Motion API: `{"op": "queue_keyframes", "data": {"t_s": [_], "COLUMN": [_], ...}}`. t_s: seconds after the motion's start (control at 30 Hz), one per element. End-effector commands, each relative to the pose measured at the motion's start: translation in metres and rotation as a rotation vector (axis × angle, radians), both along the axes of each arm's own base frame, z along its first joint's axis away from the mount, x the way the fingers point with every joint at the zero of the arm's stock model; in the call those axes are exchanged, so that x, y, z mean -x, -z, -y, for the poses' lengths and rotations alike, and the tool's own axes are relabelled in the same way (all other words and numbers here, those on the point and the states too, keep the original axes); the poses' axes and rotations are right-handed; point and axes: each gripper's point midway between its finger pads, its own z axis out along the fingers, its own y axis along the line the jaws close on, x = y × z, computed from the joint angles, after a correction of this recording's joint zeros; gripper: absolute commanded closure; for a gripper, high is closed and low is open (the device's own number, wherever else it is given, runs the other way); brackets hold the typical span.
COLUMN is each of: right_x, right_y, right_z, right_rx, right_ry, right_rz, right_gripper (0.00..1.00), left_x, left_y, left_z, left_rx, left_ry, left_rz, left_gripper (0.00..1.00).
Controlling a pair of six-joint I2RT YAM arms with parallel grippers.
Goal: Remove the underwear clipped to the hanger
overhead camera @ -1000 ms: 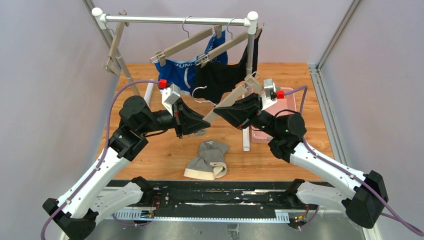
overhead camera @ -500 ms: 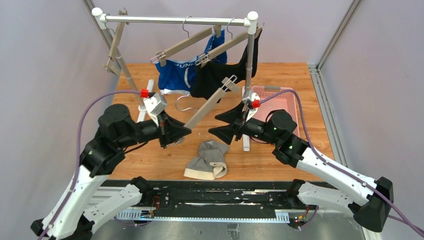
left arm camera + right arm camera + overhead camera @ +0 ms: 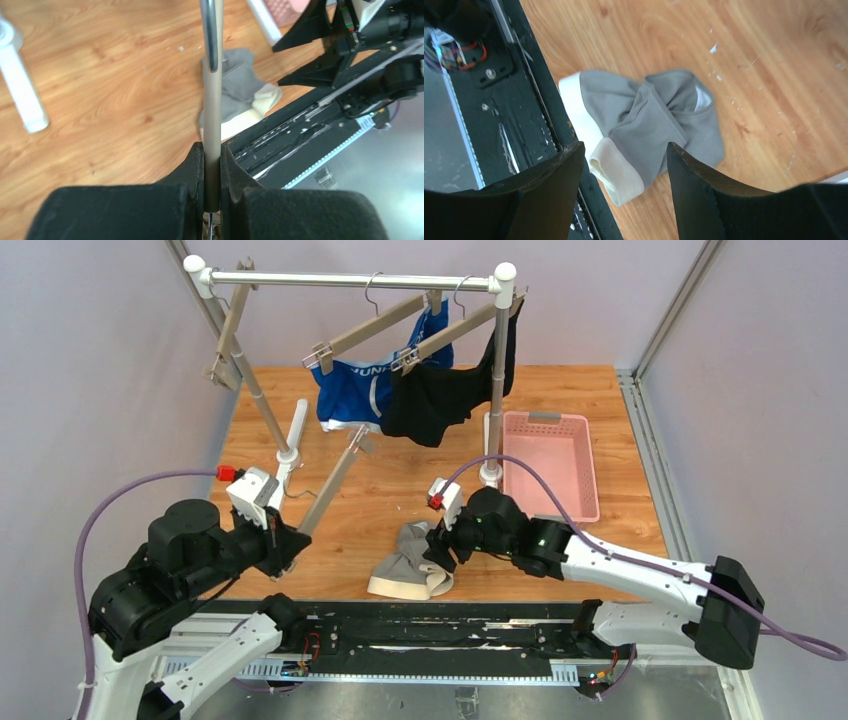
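Observation:
The pale folded band (image 3: 440, 582) (image 3: 618, 167) of the grey underwear bunches up below my right gripper's fingers, so my right gripper needs to come down open onto it.
The grey underwear (image 3: 412, 565) (image 3: 659, 117) lies crumpled on the table near the front edge. My right gripper (image 3: 436, 548) (image 3: 625, 146) hovers open just above it, one finger on each side, with nothing held. My left gripper (image 3: 284, 548) (image 3: 212, 149) is shut on the bar of an empty beige hanger (image 3: 330, 485) (image 3: 212, 100), which slants up and away from it. The blue underwear (image 3: 350, 392) and the black underwear (image 3: 435, 405) hang clipped to two hangers (image 3: 372, 328) on the rack rail (image 3: 350, 280).
A pink basket (image 3: 552, 468) stands at the right behind the right arm. The rack's white feet (image 3: 292, 440) and grey posts (image 3: 495, 380) rise from the middle of the wooden table. A black rail (image 3: 420, 635) runs along the near edge.
The right gripper let go of the empty hanger, opened, and dropped back over the grey underwear. The left arm pulled the hanger toward the near left.

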Motion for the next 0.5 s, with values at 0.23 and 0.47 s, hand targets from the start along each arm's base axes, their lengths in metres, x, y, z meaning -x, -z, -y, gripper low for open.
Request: {"op": "queue_keyframes", "data": {"t_s": [0.23,0.47], "right_x": [0.028,0.03], "right_y": [0.055,0.088], "right_z": [-0.015,-0.018], "right_rx": [0.13,0.251], "right_ry": [-0.094,-0.096], "right_rz": [-0.038,-0.07], "right_gripper": [0.32,0.32], "left_x": [0.012,0.014], "left_y": [-0.012,-0.008], "left_z": [-0.053,-0.066], "left_rx": [0.007,0.023], "left_ry": [-0.246,-0.309], "left_rz": [0.031,0.049], "left_gripper": [1.0,1.0]}}
